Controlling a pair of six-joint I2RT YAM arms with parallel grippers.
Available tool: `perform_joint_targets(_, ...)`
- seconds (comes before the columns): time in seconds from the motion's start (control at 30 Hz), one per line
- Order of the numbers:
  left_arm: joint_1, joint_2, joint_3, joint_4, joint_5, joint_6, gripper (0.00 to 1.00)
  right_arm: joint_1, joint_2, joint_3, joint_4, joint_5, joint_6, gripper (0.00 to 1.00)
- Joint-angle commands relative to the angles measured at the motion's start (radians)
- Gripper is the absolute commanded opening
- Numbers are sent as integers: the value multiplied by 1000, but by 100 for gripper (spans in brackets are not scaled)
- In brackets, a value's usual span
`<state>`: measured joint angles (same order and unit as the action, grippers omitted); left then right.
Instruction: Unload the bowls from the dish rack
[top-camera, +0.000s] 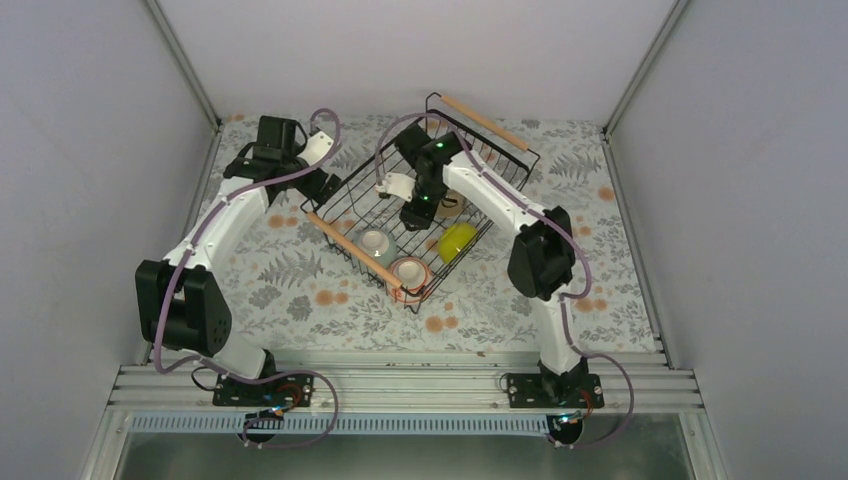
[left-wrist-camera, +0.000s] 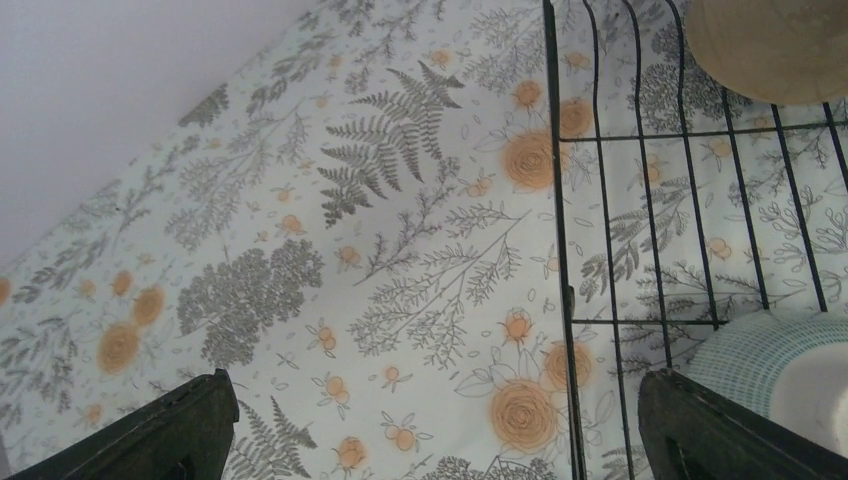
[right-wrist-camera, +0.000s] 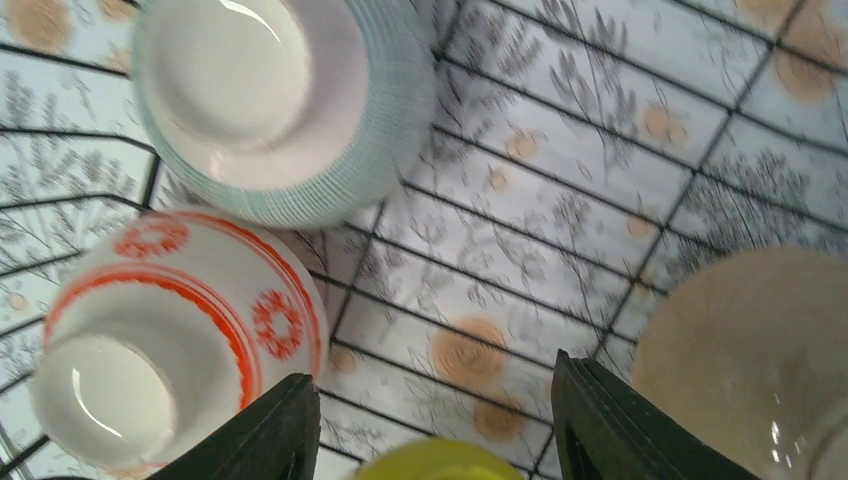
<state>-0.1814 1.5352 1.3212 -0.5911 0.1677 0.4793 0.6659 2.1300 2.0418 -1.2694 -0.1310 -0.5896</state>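
The mint bowl's foot ring faces up uncovered, so it meets my right gripper next, which shifts back and to the left in the top view, then down onto it.
The black wire dish rack (top-camera: 352, 243) with wooden rod handles stands mid-table. In it are a pale mint bowl (top-camera: 377, 243), a red-patterned bowl (top-camera: 409, 270), a yellow-green bowl (top-camera: 457, 240) and a tan bowl (top-camera: 450, 207). I cannot pick out the white bowl. My right gripper (top-camera: 415, 213) is inside the rack, open and empty (right-wrist-camera: 430, 400), over bare wire floor. Around it are the red-patterned bowl (right-wrist-camera: 170, 330), mint bowl (right-wrist-camera: 270, 100), tan bowl (right-wrist-camera: 750, 360) and yellow-green bowl (right-wrist-camera: 440, 462). My left gripper (top-camera: 325, 185) is open (left-wrist-camera: 440, 420), straddling the rack's side wire (left-wrist-camera: 560, 250), by the mint bowl (left-wrist-camera: 770, 350).
The floral tablecloth (top-camera: 290, 290) covers the table. Grey walls close in on the left, back and right. The tan bowl (left-wrist-camera: 770, 45) shows far inside the rack in the left wrist view. A metal rail (top-camera: 400, 385) with both arm bases runs along the near edge.
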Motion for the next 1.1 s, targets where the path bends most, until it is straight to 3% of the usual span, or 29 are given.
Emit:
perform_joint_targets(0.0,7,-12,34,28,1,9,100,41,41,81,-13,-144,-36,57)
perform_joint_targets(0.43,8,8,44,15,-6,33,100,140,205,184,18,-172,-48,57)
perform_joint_targets(0.9,9,10,53,7,-9,30,100,146,244,202,64,-180,-38,58)
perform_joint_targets(1.07,9,20,60,7,3,28,100,154,234,205,71,-182,-32,68)
